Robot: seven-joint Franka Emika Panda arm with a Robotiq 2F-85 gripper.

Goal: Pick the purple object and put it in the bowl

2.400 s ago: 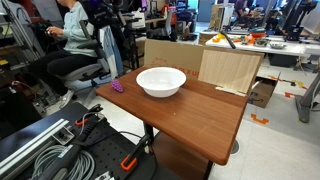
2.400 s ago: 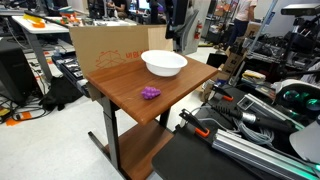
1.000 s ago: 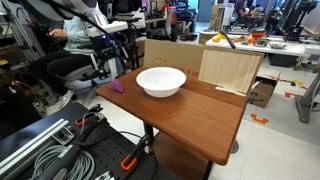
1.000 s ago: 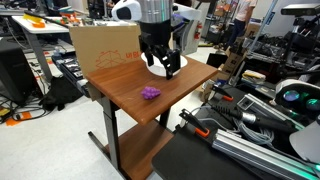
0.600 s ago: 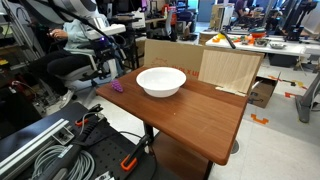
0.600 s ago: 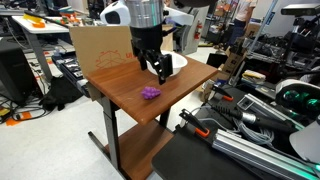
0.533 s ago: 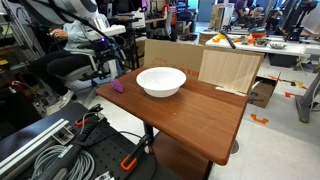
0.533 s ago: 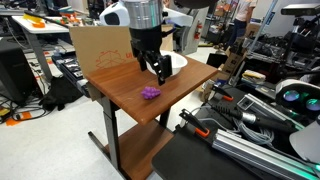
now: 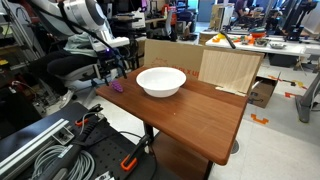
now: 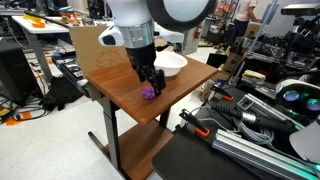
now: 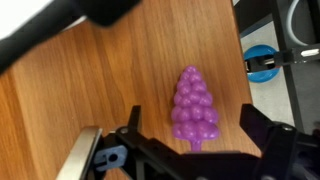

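The robot's open fingers are on either side of the purple grape-like bunch [image 10: 149, 93] [image 11: 194, 107], so the gripper will go down over the bunch next and then close on it.
The purple object [image 11: 194, 105], a small bumpy grape-like bunch, lies on the wooden table [image 10: 120, 85] near its corner. It also shows in both exterior views [image 10: 149, 93] [image 9: 117, 87]. My gripper [image 11: 196, 130] is open, directly above it, with one finger on each side and not touching it. In an exterior view the gripper [image 10: 153, 84] hangs just over the purple object. The white bowl [image 9: 160, 81] stands further in on the table, empty; in an exterior view the bowl [image 10: 170, 64] is partly hidden behind the arm.
A cardboard box [image 10: 102, 45] stands at the table's back edge and a wooden board [image 9: 228, 68] leans behind the bowl. A seated person [image 9: 70, 40] is behind the arm. Cables and equipment [image 9: 50, 150] lie on the floor by the table.
The arm has moved down to the table's corner. The gripper now straddles the purple object. The object and the bowl have not moved.
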